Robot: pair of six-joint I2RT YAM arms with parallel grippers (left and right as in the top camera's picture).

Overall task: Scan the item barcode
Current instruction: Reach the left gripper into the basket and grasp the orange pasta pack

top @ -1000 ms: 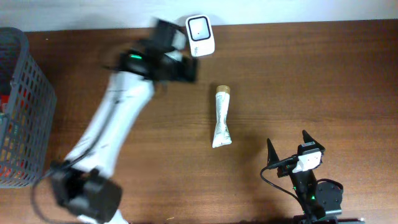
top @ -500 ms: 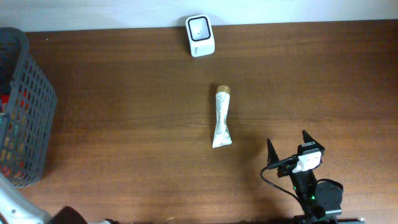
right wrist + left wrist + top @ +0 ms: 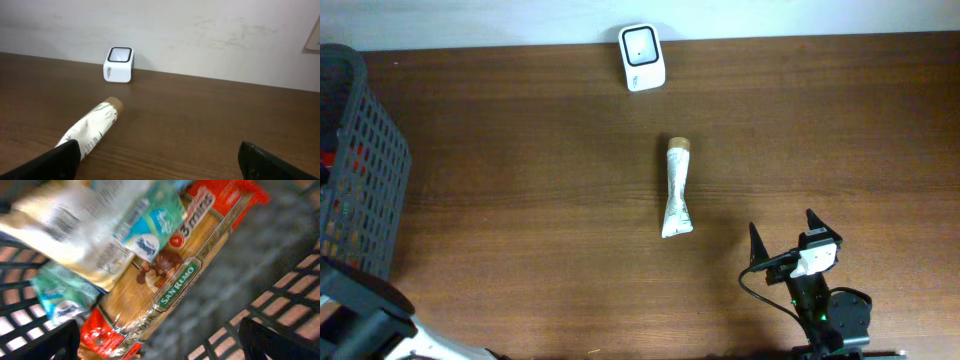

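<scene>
Next, my left gripper lowers and turns its open fingers to straddle the San Remo pasta packet's middle by the green label (image 3: 169, 284), since the packet lies slanted below it.
A white tube (image 3: 676, 187) with a tan cap lies on the brown table, cap toward the white scanner (image 3: 642, 57) at the back edge. My right gripper (image 3: 782, 228) stands open near the front right, empty. In its wrist view the tube (image 3: 92, 127) lies just ahead of the left finger and the scanner (image 3: 119, 64) stands by the wall. My left gripper (image 3: 160, 342) is open over the grey basket (image 3: 365, 170), above a San Remo pasta packet (image 3: 170, 287). It holds nothing.
The basket also holds a white bag (image 3: 75, 225) and teal packets (image 3: 150, 225), with its grid wall (image 3: 280, 305) to the right. My left arm (image 3: 380, 325) shows at the front left corner. A pale wall runs behind the table.
My left arm has swung from beside the scanner back to the front left, over the basket. The tube, the scanner and my right arm have stayed where they were.
</scene>
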